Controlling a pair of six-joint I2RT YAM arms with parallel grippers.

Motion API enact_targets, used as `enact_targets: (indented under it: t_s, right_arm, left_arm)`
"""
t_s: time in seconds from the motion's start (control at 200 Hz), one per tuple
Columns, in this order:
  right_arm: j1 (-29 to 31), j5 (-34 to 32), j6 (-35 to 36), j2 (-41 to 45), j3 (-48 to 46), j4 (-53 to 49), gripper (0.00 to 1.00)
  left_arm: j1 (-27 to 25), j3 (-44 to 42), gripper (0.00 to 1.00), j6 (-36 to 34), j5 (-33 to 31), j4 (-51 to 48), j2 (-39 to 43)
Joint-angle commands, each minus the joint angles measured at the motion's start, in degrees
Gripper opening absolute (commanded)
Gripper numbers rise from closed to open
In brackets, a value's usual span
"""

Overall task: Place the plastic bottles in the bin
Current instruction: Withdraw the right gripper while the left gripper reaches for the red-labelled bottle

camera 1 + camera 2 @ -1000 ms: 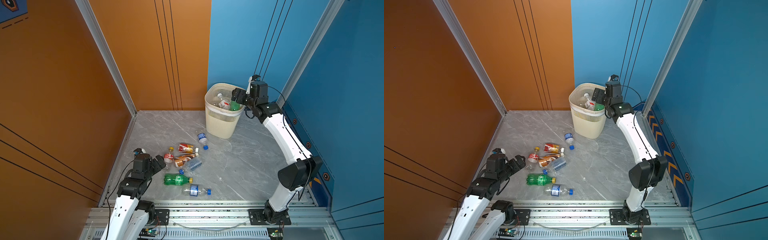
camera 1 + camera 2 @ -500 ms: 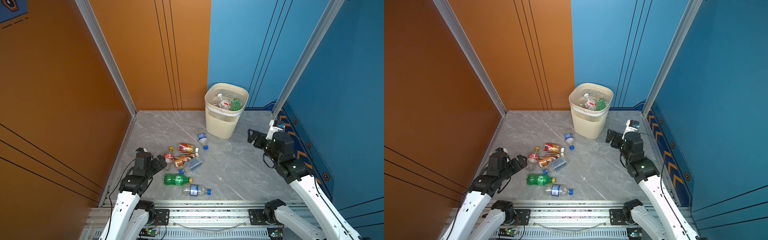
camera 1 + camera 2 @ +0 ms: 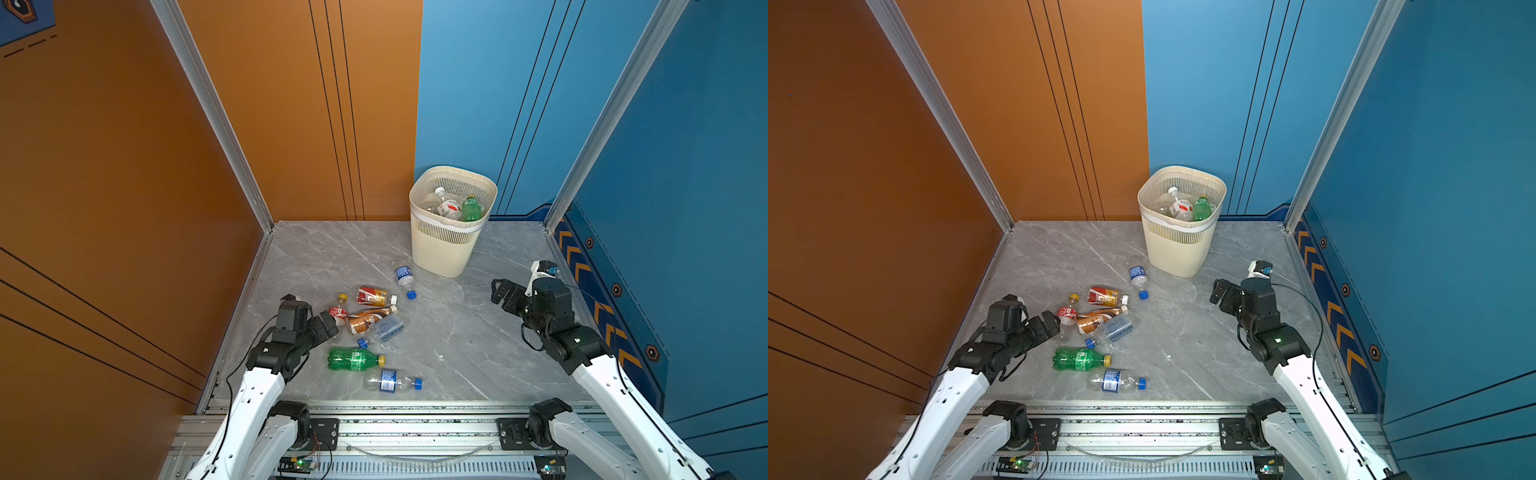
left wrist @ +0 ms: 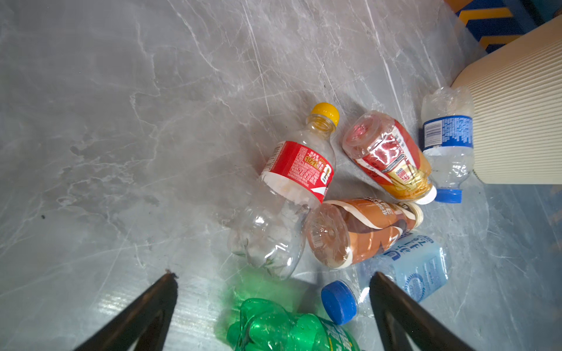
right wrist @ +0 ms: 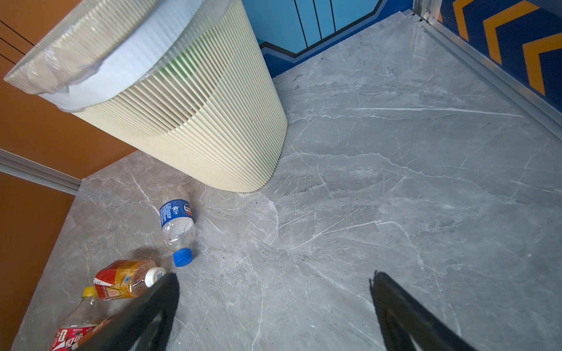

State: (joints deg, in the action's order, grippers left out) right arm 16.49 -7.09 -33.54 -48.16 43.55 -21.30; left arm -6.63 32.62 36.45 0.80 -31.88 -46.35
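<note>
The clear lower body of the yellow-capped bottle (image 3: 1064, 327) (image 4: 272, 227) lies below my open left gripper and outward of it. I will lower the gripper outward onto it next.
The cream bin (image 3: 451, 245) stands at the back and holds a green bottle (image 3: 471, 210) and a clear red-labelled one (image 3: 448, 205). Several plastic bottles lie on the grey floor: a blue-labelled one (image 3: 404, 276) by the bin, an orange one (image 3: 372, 296), a yellow-capped one (image 4: 292, 182), a brown one (image 3: 368, 320), a pale blue one (image 3: 384, 330), a green one (image 3: 353, 359) and a clear one (image 3: 390, 380). My left gripper (image 4: 273, 276) hangs open over the green bottle's base, empty. My right gripper (image 5: 273, 276) is open and empty over bare floor, right of the bin.
Orange walls close the left and back, and blue walls the right. An aluminium rail (image 3: 399, 409) runs along the front edge. Bare marble floor (image 3: 465, 345) lies between the bottle cluster and the right arm.
My right arm has come away from above the bin and dropped low over the floor on the right. My left gripper edged slightly toward the bottle cluster.
</note>
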Motion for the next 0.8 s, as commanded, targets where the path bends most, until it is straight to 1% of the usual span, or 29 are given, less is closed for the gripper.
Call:
enact_targets:
  t_s: [0.0, 0.365, 0.626, 0.791]
  right_arm:
    - [0.0, 0.6, -0.9, 0.1, 1.5, 1.4, 1.00]
    - [-0.1, -0.5, -0.3, 1.4, 1.3, 0.7, 1.00]
    - [-0.7, -0.8, 0.0, 2.0, 1.4, 0.0, 1.00]
    - [-1.1, -0.8, 0.3, 2.7, 1.4, -0.5, 1.00]
  left_arm:
    - [0.3, 0.3, 0.99, -2.9, 1.4, 2.3, -3.3]
    - [-0.9, 5.1, 0.96, -6.2, 0.1, 7.1, -19.6]
    - [-0.7, 6.7, 0.95, -6.7, -2.5, 11.4, -27.8]
    - [-0.6, 9.3, 0.90, -7.9, -2.4, 12.0, -33.4]
